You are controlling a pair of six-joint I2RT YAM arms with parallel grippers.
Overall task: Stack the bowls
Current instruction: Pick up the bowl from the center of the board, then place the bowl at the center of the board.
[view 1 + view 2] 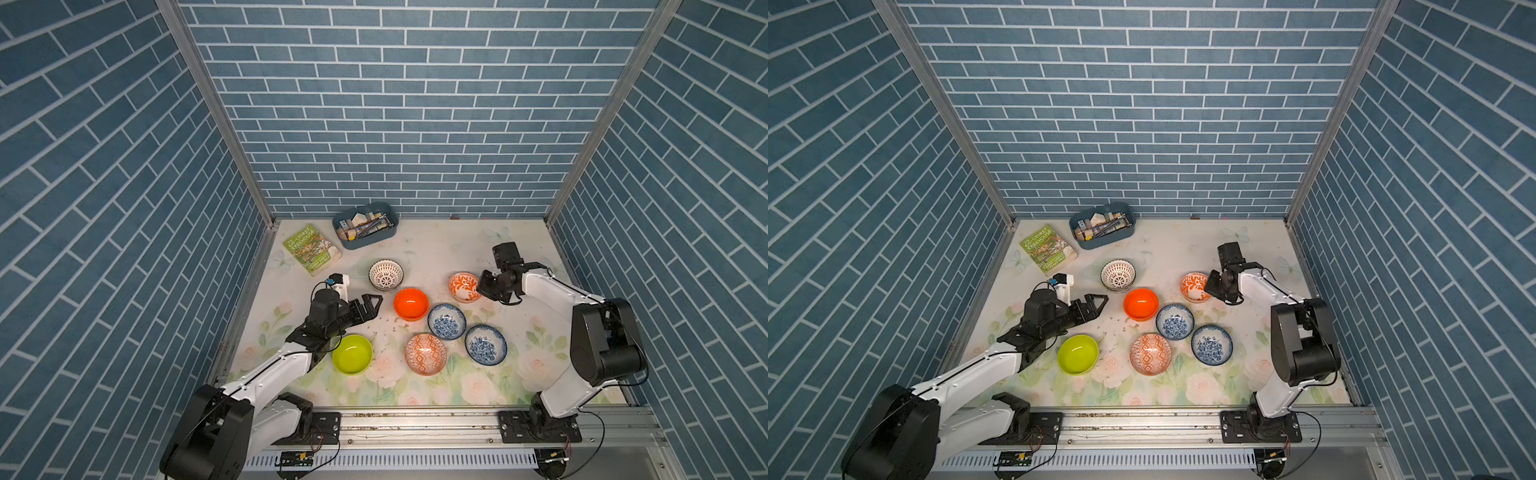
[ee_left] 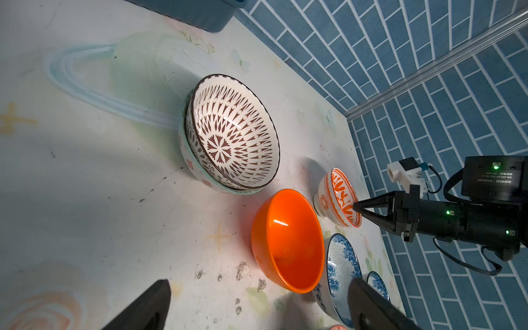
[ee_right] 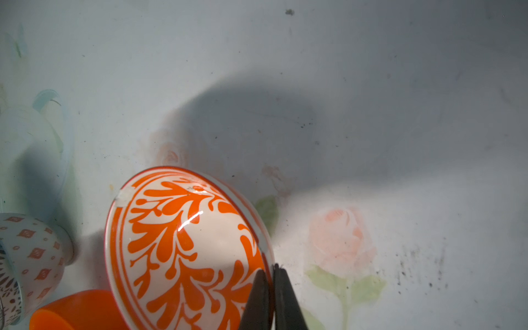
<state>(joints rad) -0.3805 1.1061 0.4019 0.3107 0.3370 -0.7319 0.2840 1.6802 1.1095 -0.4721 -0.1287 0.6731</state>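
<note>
The robot's right gripper needs to move toward the white lattice bowl next and let go of the leaf bowl on the bare tabletop beyond the orange bowl (image 1: 421, 277) (image 3: 91, 242), because that spot is empty.
My right gripper (image 3: 271, 271) is shut on the right rim of the orange-white leaf bowl (image 1: 464, 286) (image 3: 183, 245), one finger inside and one outside. The white lattice bowl (image 1: 385, 274) sits nested in the grey-green geometric bowl (image 2: 194, 168). In front of them lie the plain orange bowl (image 1: 411, 304), two blue floral bowls (image 1: 446, 321) (image 1: 485, 345), an orange diamond-patterned bowl (image 1: 425, 354) and the lime green bowl (image 1: 352, 354). My left gripper (image 1: 374, 307) (image 2: 260, 288) hangs open and empty, left of the orange bowl.
A blue tray of stationery (image 1: 365, 237) stands at the back wall, with a green book (image 1: 312, 250) to its left. Blue brick walls close in the left, right and back sides. The arm bases sit on a rail (image 1: 415, 428) at the front edge.
</note>
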